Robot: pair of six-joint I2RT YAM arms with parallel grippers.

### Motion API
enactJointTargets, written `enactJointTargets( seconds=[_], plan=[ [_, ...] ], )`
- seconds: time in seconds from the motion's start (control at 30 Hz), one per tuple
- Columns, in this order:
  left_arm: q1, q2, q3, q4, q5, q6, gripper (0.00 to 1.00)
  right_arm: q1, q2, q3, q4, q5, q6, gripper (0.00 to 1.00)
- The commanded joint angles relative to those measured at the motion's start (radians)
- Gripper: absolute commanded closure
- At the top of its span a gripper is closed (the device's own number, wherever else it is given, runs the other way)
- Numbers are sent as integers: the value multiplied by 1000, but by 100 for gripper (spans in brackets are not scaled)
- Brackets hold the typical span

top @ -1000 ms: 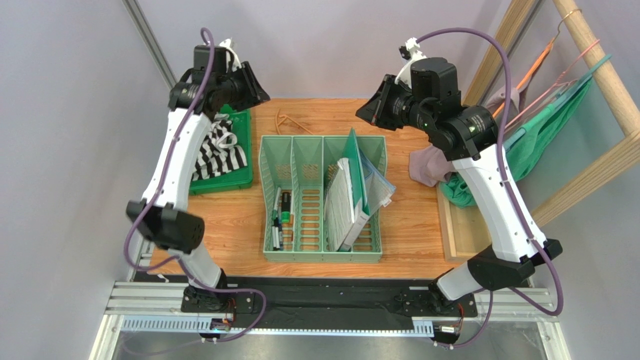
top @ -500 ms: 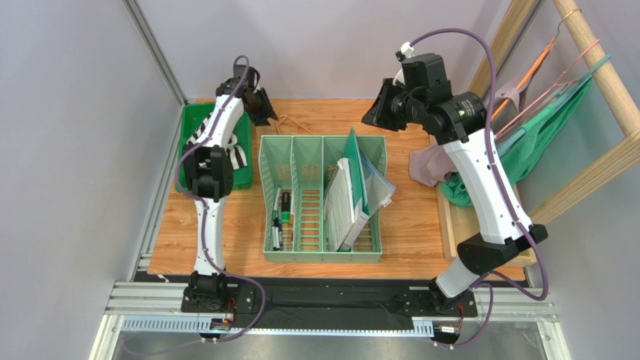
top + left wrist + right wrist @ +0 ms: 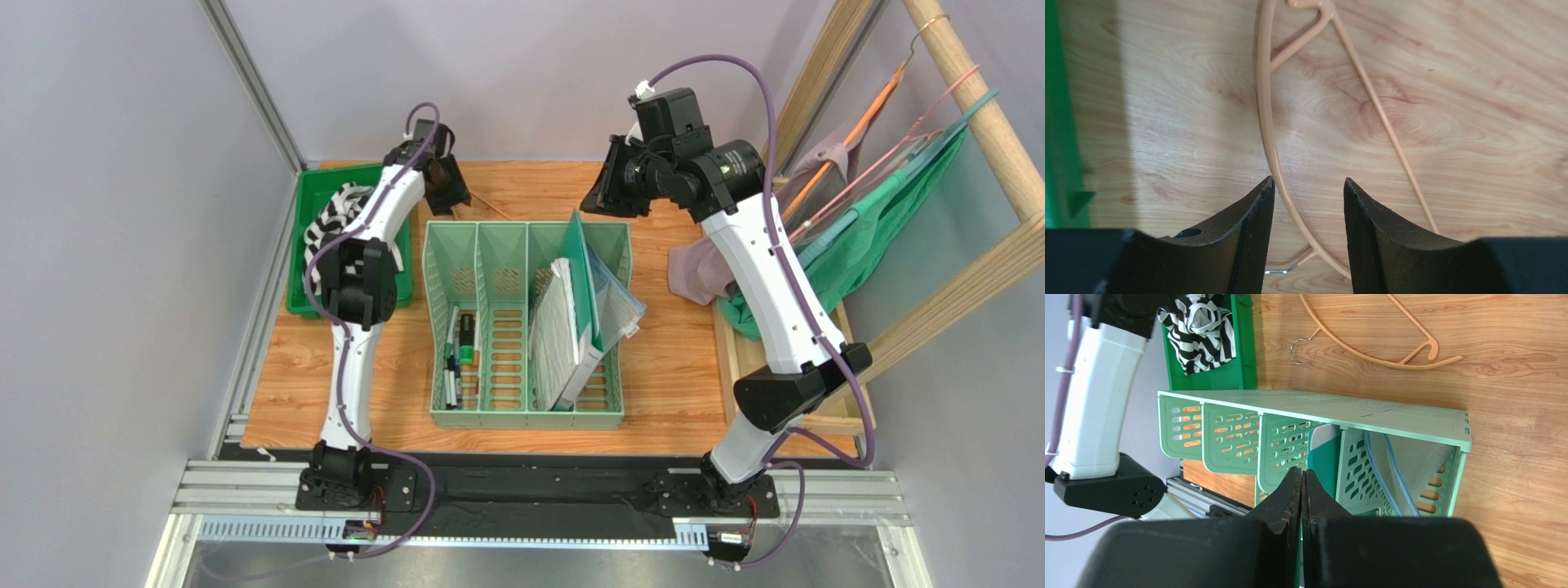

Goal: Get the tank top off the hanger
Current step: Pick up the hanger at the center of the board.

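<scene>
Next, my left gripper moves down onto the hanger's curved bar (image 3: 1268, 141) below the strut and brings its fingers around the bar, because the bar runs under just one finger.
The bare peach hanger (image 3: 1265, 122) lies flat on the wooden table at the back, and it also shows in the right wrist view (image 3: 1376, 350) and in the top view (image 3: 491, 205). The black-and-white striped tank top (image 3: 326, 216) lies crumpled in the green bin (image 3: 296, 279), off the hanger; the right wrist view shows it too (image 3: 1198, 327). My left gripper (image 3: 1308, 184) is open and empty, low over the hanger, whose curved bar runs between the fingers. My right gripper (image 3: 1301, 474) is shut on nothing, held high above the back of the organiser.
A mint green file organiser (image 3: 528, 325) with folders and pens stands mid-table. A wooden clothes rack (image 3: 981, 110) at the right holds green and mauve garments (image 3: 877, 214) on hangers. The green bin sits at the back left.
My left arm has swung down from a raised pose to the back of the table, over the hanger. My right gripper has shifted slightly down.
</scene>
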Motion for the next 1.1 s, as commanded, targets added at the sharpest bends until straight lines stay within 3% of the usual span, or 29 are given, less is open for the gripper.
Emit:
enactJointTargets(
  seconds=[0.0,0.3,0.5,0.67,0.9,1.07],
  plan=[
    [-33,14,-45,14,-121,-25,49,-9,-4,31,11,-20,11,100],
    [-45,32,-78,6,-169,-63,51,-29,-26,6,16,-29,12,100],
    [-47,63,-69,-26,-204,-62,64,-35,-40,-20,28,-35,18,100],
    [-53,79,-62,-43,-248,-57,61,-38,-64,-72,55,-38,28,100],
    [-48,158,66,-110,-210,-45,63,-41,-92,-110,75,-43,35,100],
    [-48,170,86,-126,-204,-44,87,-52,-113,-112,75,-42,34,100]
  ],
)
